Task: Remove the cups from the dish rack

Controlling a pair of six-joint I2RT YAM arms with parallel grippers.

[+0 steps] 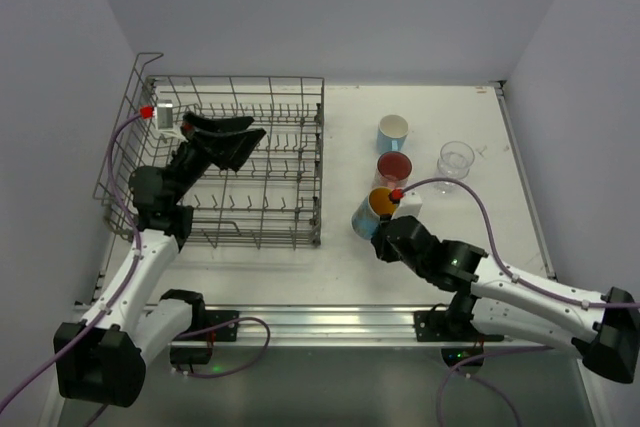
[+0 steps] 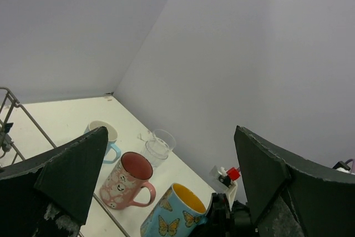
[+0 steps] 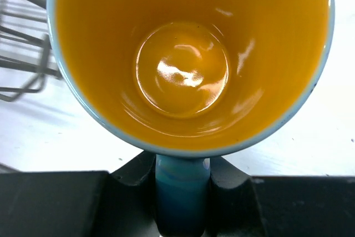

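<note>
My right gripper needs to turn next to bring the butterfly mug (image 1: 372, 213) upright and lower it onto the tabletop by the pink mug (image 1: 394, 168), because it hangs tilted beside the rack.
The grey wire dish rack (image 1: 262, 209) stands at the left with no cups showing in it. My left gripper (image 1: 228, 139) hovers open and empty above its middle. My right gripper (image 1: 385, 224) is shut on the handle (image 3: 182, 192) of a blue butterfly mug with a yellow inside (image 1: 370, 211), tilted, just right of the rack. In the right wrist view the mug (image 3: 188, 65) fills the frame. On the table stand a light blue mug (image 1: 393, 131), a pink mug (image 1: 394, 168) and a clear glass (image 1: 455, 159). The left wrist view shows all of them: butterfly mug (image 2: 172, 215), pink mug (image 2: 125, 184), glass (image 2: 157, 146).
The rack's taller looped side (image 1: 125, 137) rises at the far left. Grey walls close in the white table (image 1: 440, 247) on three sides. A purple cable (image 1: 480, 217) loops over the table behind my right arm. Rack wires (image 3: 22, 70) lie just left of the held mug.
</note>
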